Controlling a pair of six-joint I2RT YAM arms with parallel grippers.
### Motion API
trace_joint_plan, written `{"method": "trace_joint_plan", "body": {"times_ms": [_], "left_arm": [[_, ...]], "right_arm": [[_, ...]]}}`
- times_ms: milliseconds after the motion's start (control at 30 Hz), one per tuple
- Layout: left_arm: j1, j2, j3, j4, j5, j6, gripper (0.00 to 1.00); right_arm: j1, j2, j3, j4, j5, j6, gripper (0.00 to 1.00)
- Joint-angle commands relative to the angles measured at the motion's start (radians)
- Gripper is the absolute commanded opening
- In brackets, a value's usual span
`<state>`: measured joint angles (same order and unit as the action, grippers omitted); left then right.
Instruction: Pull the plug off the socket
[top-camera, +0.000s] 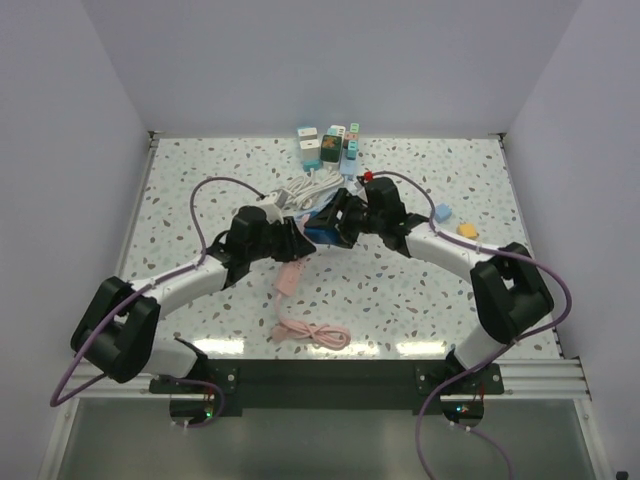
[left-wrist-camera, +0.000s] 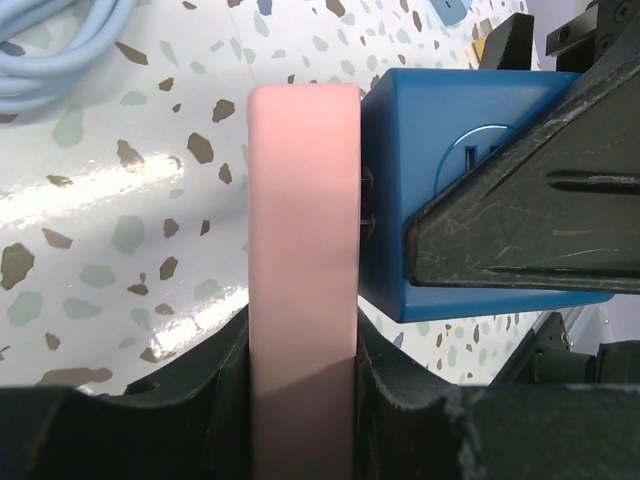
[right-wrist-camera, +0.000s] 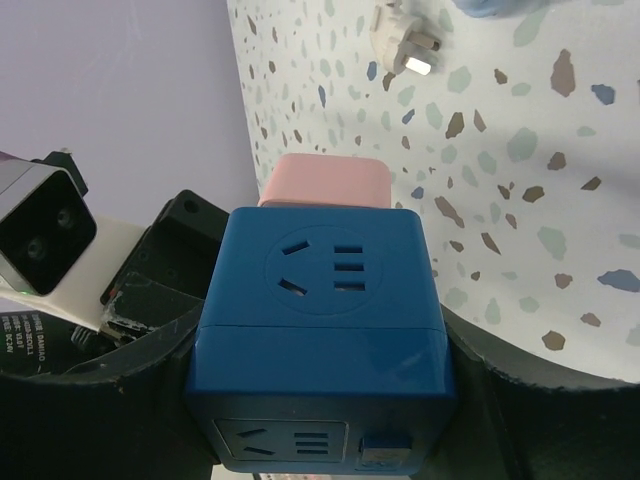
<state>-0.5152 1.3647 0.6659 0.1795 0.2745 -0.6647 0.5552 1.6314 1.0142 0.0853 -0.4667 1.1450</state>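
My left gripper will carry the pink power strip away from the blue cube, going left in the top view, outward and down to release it at the table's bare far corner.
The pink power strip stands between the fingers of my left gripper (left-wrist-camera: 303, 400), which is shut on it. Its face sits against the side of the blue cube plug (left-wrist-camera: 420, 140), with a thin gap where the pins show. My right gripper (right-wrist-camera: 320, 410) is shut on the blue cube plug (right-wrist-camera: 320, 300), one finger on each side; the pink power strip pokes out behind it. From above, both grippers meet at mid-table around the blue cube plug (top-camera: 322, 235), held above the surface. The power strip's pink cable (top-camera: 310, 333) hangs down and coils toward the front edge.
A white cable bundle with its plug (top-camera: 300, 190) lies just behind the grippers. Several small adapters (top-camera: 330, 145) stand at the back wall. A blue block (top-camera: 442, 212) and a yellow piece (top-camera: 467, 229) lie to the right. A loose white plug (right-wrist-camera: 405, 45) rests on the speckled tabletop.
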Motion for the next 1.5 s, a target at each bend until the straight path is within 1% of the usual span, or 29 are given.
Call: {"method": "trace_joint_plan", "body": {"times_ms": [0, 167, 233, 267, 300, 333, 433, 533, 567, 600, 667, 700, 733, 767, 800, 833, 867, 900, 933, 967, 1033, 1067, 1167, 1233, 1267, 1300, 1367, 1400, 1467], "left_arm": [[0.121, 0.066, -0.003, -0.117, -0.261, -0.048, 0.0], [0.119, 0.105, 0.056, -0.132, -0.264, -0.081, 0.0], [0.116, 0.109, 0.084, -0.164, -0.297, -0.076, 0.0], [0.113, 0.112, 0.115, -0.214, -0.31, -0.073, 0.0], [0.11, 0.114, 0.132, -0.236, -0.337, -0.069, 0.0], [0.106, 0.12, 0.15, -0.256, -0.351, -0.067, 0.0], [0.077, 0.131, 0.201, -0.314, -0.402, -0.065, 0.0], [0.067, 0.136, 0.231, -0.353, -0.4, -0.081, 0.0], [0.066, 0.126, 0.232, -0.341, -0.393, -0.082, 0.0], [0.067, 0.1, 0.233, -0.339, -0.388, -0.078, 0.0], [0.076, 0.067, 0.254, -0.362, -0.399, -0.064, 0.0], [0.084, 0.048, 0.264, -0.376, -0.414, -0.034, 0.0], [0.099, 0.013, 0.276, -0.394, -0.422, -0.017, 0.0], [0.142, -0.004, 0.297, -0.423, -0.42, 0.0, 0.0], [0.17, -0.033, 0.308, -0.431, -0.402, 0.048, 0.0], [0.199, -0.041, 0.322, -0.442, -0.39, 0.074, 0.0], [0.266, -0.045, 0.362, -0.487, -0.379, 0.097, 0.0], [0.297, -0.042, 0.386, -0.515, -0.361, 0.147, 0.0], [0.329, -0.033, 0.412, -0.546, -0.365, 0.166, 0.0], [0.39, -0.027, 0.455, -0.598, -0.371, 0.184, 0.0], [0.457, -0.01, 0.484, -0.62, -0.376, 0.221, 0.0], [0.515, -0.004, 0.51, -0.629, -0.368, 0.227, 0.0], [0.625, 0.045, 0.563, -0.612, -0.356, 0.257, 0.0], [0.655, 0.117, 0.599, -0.603, -0.354, 0.301, 0.0], [0.671, 0.149, 0.648, -0.607, -0.36, 0.319, 0.0], [0.681, 0.221, 0.679, -0.615, -0.371, 0.345, 0.0], [0.705, 0.29, 0.765, -0.63, -0.377, 0.362, 0.0], [0.713, 0.348, 0.788, -0.626, -0.379, 0.373, 0.0], [0.724, 0.402, 0.86, -0.597, -0.373, 0.387, 0.0]], "right_arm": [[-0.11, -0.128, -0.02, -0.042, -0.036, -0.002, 0.0], [-0.109, -0.151, -0.042, -0.056, -0.001, 0.006, 0.0], [-0.11, -0.15, -0.005, -0.172, 0.022, -0.028, 0.0], [-0.11, -0.151, 0.03, -0.221, 0.067, -0.068, 0.0], [-0.11, -0.156, 0.047, -0.307, 0.092, -0.088, 0.0], [-0.11, -0.154, 0.061, -0.338, 0.108, -0.102, 0.0], [-0.11, -0.156, 0.075, -0.358, 0.122, -0.111, 0.0], [-0.113, -0.16, 0.083, -0.39, 0.154, -0.103, 0.0], [-0.123, -0.165, 0.086, -0.404, 0.171, -0.111, 0.0], [-0.152, -0.182, 0.086, -0.445, 0.206, -0.114, 0.0], [-0.21, -0.189, 0.072, -0.475, 0.275, -0.145, 0.0], [-0.291, -0.183, 0.069, -0.507, 0.298, -0.159, 0.0], [-0.338, -0.176, 0.064, -0.515, 0.328, -0.172, 0.0], [-0.385, -0.167, 0.063, -0.518, 0.344, -0.203, 0.0], [-0.465, -0.154, 0.072, -0.536, 0.361, -0.214, 0.0], [-0.504, -0.121, 0.079, -0.535, 0.372, -0.226, 0.0], [-0.538, -0.104, 0.102, -0.536, 0.381, -0.252, 0.0], [-0.601, -0.081, 0.121, -0.568, 0.393, -0.257, 0.0], [-0.621, -0.046, 0.136, -0.573, 0.402, -0.263, 0.0], [-0.641, -0.026, 0.167, -0.578, 0.436, -0.284, 0.0], [-0.687, 0.002, 0.193, -0.585, 0.459, -0.292, 0.0], [-0.704, 0.028, 0.211, -0.578, 0.459, -0.288, 0.0], [-0.751, 0.086, 0.268, -0.556, 0.464, -0.286, 0.0], [-0.776, 0.125, 0.308, -0.578, 0.477, -0.289, 0.0], [-0.782, 0.16, 0.339, -0.585, 0.484, -0.291, 0.0], [-0.796, 0.172, 0.349, -0.588, 0.49, -0.289, 0.0], [-0.807, 0.199, 0.375, -0.582, 0.481, -0.287, 0.0], [-0.816, 0.22, 0.385, -0.584, 0.485, -0.288, 0.0], [-0.821, 0.246, 0.412, -0.572, 0.478, -0.292, 0.0]]}}
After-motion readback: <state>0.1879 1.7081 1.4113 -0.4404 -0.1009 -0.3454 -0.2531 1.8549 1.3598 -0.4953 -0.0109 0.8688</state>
